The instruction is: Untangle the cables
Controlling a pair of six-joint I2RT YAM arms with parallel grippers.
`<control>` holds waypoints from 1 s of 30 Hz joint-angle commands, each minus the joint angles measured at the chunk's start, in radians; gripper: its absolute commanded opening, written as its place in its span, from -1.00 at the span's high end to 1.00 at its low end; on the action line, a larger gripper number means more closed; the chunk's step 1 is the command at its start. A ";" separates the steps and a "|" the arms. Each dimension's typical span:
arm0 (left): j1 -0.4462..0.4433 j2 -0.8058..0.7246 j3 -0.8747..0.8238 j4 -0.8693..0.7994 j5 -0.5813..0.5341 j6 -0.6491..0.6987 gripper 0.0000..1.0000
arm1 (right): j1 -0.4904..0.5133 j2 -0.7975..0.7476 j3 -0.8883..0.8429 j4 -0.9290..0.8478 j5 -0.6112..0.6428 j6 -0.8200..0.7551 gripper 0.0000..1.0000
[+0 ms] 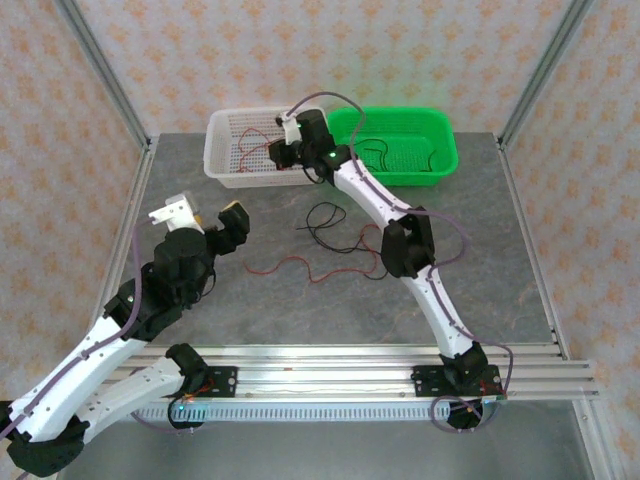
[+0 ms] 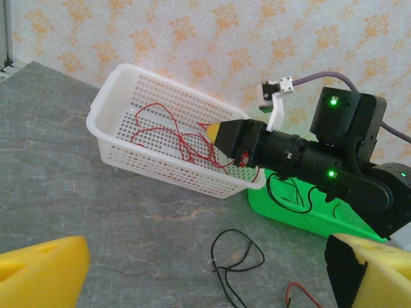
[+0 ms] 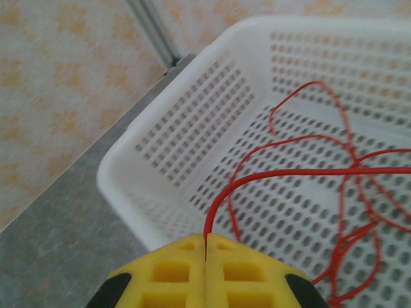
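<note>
The right gripper carries the thin red wire outward next, over the bottom of the white basket, and releases it, since the other red wires lie there.
My right gripper [image 1: 283, 152] reaches over the white basket [image 1: 222, 165] and is shut on a thin red wire [image 3: 282, 173], which leaves its closed yellow tips [image 3: 205, 240] and curves down into the basket [image 3: 128, 192]. More red wires [image 2: 173, 128] lie inside that basket. Black wires [image 1: 375, 152] lie in the green basket [image 1: 445, 150]. On the table a black wire [image 1: 325, 218] forms loops, and a red wire [image 1: 300, 268] snakes just in front of it. My left gripper [image 1: 200, 215] hovers open above the left side of the table, holding nothing, its pads [image 2: 38, 276] wide apart.
The two baskets stand side by side at the back of the grey table [image 1: 250, 310]. Metal frame posts [image 1: 110, 90] rise at the back corners. An aluminium rail [image 1: 330, 365] runs along the near edge. The loose black wire [image 2: 237, 253] lies to the right of my left gripper.
</note>
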 commanded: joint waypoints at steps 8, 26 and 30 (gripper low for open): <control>0.007 -0.004 -0.008 0.021 0.017 -0.020 -0.90 | 0.001 0.028 0.026 0.018 0.094 0.049 1.00; 0.007 -0.003 -0.026 0.043 0.028 -0.028 -0.90 | -0.056 0.107 0.063 0.291 0.191 0.295 0.80; 0.007 -0.002 -0.025 0.044 0.033 -0.028 -0.91 | -0.056 0.107 0.063 0.256 0.207 0.272 0.58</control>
